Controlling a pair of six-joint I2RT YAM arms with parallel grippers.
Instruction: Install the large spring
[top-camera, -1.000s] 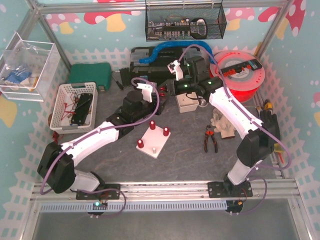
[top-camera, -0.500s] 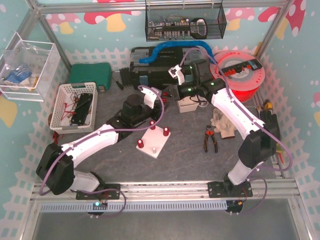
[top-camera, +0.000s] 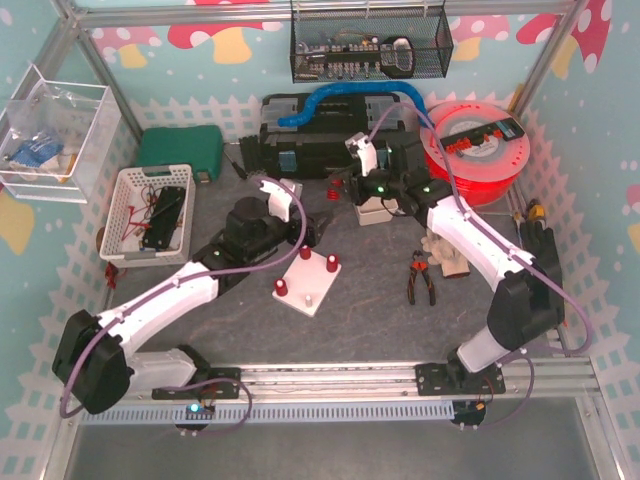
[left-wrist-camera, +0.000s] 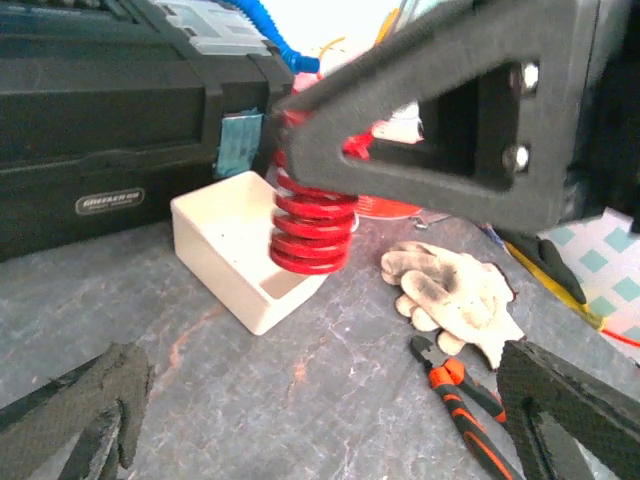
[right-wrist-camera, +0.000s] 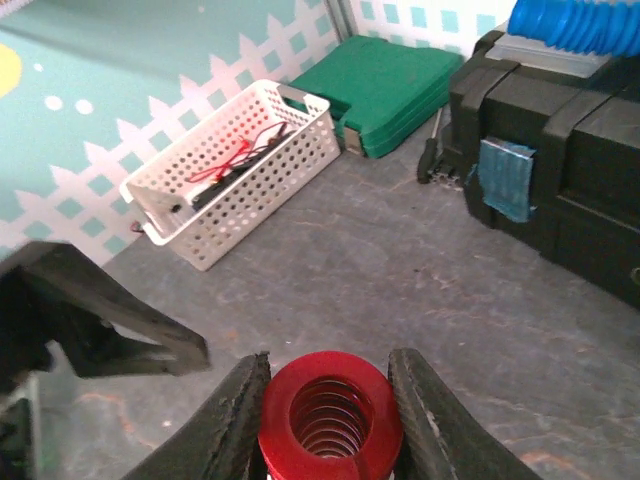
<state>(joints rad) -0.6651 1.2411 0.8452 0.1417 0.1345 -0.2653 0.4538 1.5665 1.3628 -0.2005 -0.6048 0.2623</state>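
Next I need to bring my right gripper back over the white base plate and lower the large spring onto the bare peg (top-camera: 308, 299), then release it, since the others carry springs.
The large spring (right-wrist-camera: 330, 415) is a red coil, and my right gripper (right-wrist-camera: 330, 400) is shut on its sides. In the left wrist view the spring (left-wrist-camera: 312, 225) hangs upright just above a corner of a small white box (left-wrist-camera: 235, 245). From above, the right gripper (top-camera: 342, 187) is behind the white base plate (top-camera: 308, 275), which carries three red springs of the same size and one bare peg. My left gripper (left-wrist-camera: 330, 420) stands wide open over bare table with nothing between its fingers (left-wrist-camera: 90, 400). In the top view it (top-camera: 308, 225) is just behind the plate.
Orange-handled pliers (top-camera: 418, 277) and a dirty work glove (top-camera: 445, 250) lie right of the plate. A black toolbox (top-camera: 310, 140) and red filament spool (top-camera: 480, 150) line the back. A white basket (top-camera: 150, 212) and green case (top-camera: 180, 152) are at the left.
My left gripper has gone from shut to wide open and its arm has drawn back to the left. The right gripper has shifted slightly right with the spring.
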